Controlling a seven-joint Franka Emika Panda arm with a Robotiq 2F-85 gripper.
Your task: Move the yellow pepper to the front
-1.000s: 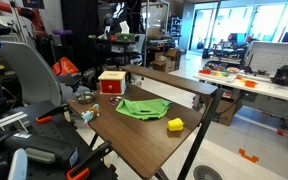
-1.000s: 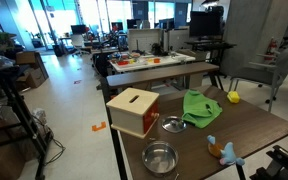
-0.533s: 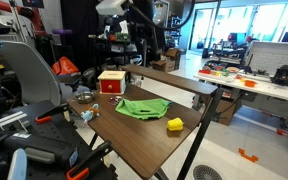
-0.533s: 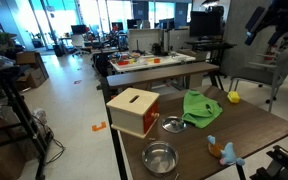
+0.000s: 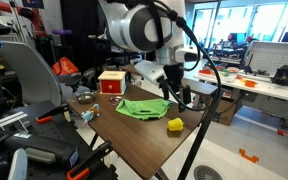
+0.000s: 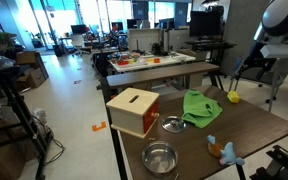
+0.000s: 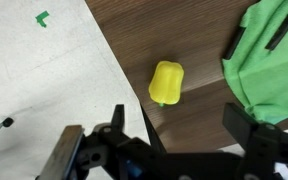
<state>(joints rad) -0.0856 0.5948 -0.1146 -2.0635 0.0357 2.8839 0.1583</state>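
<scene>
My gripper moves down and toward the yellow pepper (image 5: 175, 125) (image 7: 166, 83) next, until its open fingers are on either side of the pepper.
The yellow pepper (image 5: 175, 124) lies on the wooden table near its edge, just beside the green cloth (image 5: 144, 107). It shows in both exterior views (image 6: 233, 97). In the wrist view the yellow pepper (image 7: 166, 83) lies on bare wood a little ahead of my gripper (image 7: 189, 135). The gripper is open and empty, well above the table, with one finger on each side of the view. In the exterior views the gripper (image 5: 182, 93) (image 6: 250, 64) hangs above the pepper and the cloth's edge.
A red-and-tan box (image 6: 134, 110) stands by the cloth (image 6: 201, 107). A metal bowl, a metal lid and a blue toy (image 6: 224, 152) lie on the table. The table edge (image 7: 119, 72) runs close beside the pepper, with floor beyond.
The arm has swung in from high up and come down over the pepper end of the table. The pepper, cloth and box have not moved.
</scene>
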